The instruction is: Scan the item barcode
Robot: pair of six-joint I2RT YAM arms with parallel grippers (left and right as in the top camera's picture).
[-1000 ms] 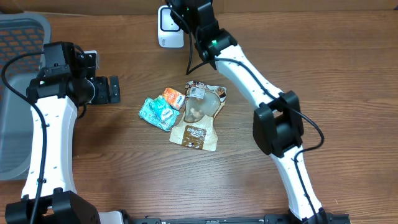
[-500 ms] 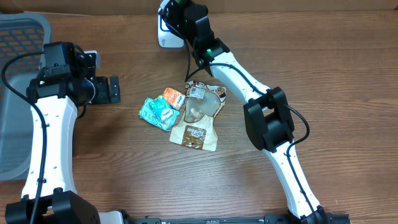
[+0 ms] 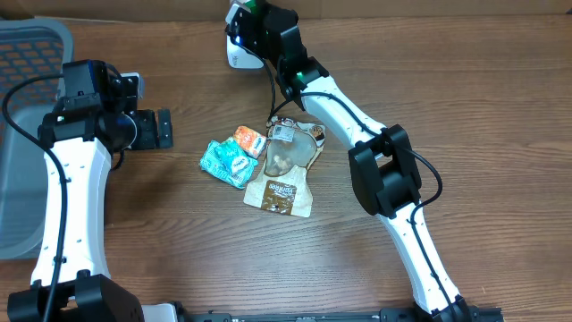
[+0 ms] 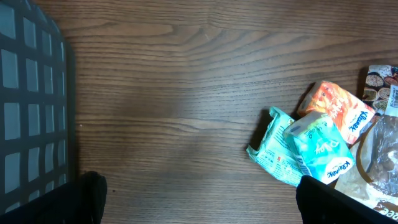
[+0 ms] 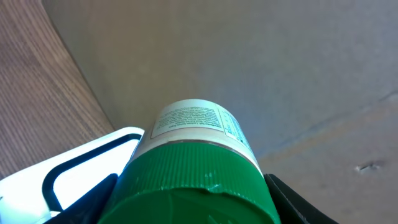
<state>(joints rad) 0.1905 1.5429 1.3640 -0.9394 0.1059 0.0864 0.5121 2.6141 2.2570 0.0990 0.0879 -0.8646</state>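
Observation:
Next, my right gripper moves back and to the right in the overhead view and releases the bottle on the wood [image 3: 375, 95] beside the snack pouch, as that spot is bare.
My right gripper [image 5: 193, 208] is shut on a bottle with a green ribbed cap [image 5: 193, 180] and a white printed label [image 5: 189, 121]. In the overhead view this gripper [image 3: 255, 22] sits at the table's far edge, right at the white scanner [image 3: 236, 55]. The wrist view shows the scanner [image 5: 74, 168] just left of the bottle. No barcode is readable. My left gripper [image 3: 161, 128] stands open at the left over bare wood, its fingers wide apart [image 4: 205, 208], with nothing between them.
A teal tissue packet [image 3: 225, 163], an orange packet [image 3: 248, 140] and a brown snack pouch [image 3: 284, 174] lie together mid-table. A grey mesh basket [image 3: 27, 134] stands at the left edge. A cardboard wall rises behind the scanner.
My right gripper has moved a little left with the bottle, closer over the scanner. The left arm has not moved.

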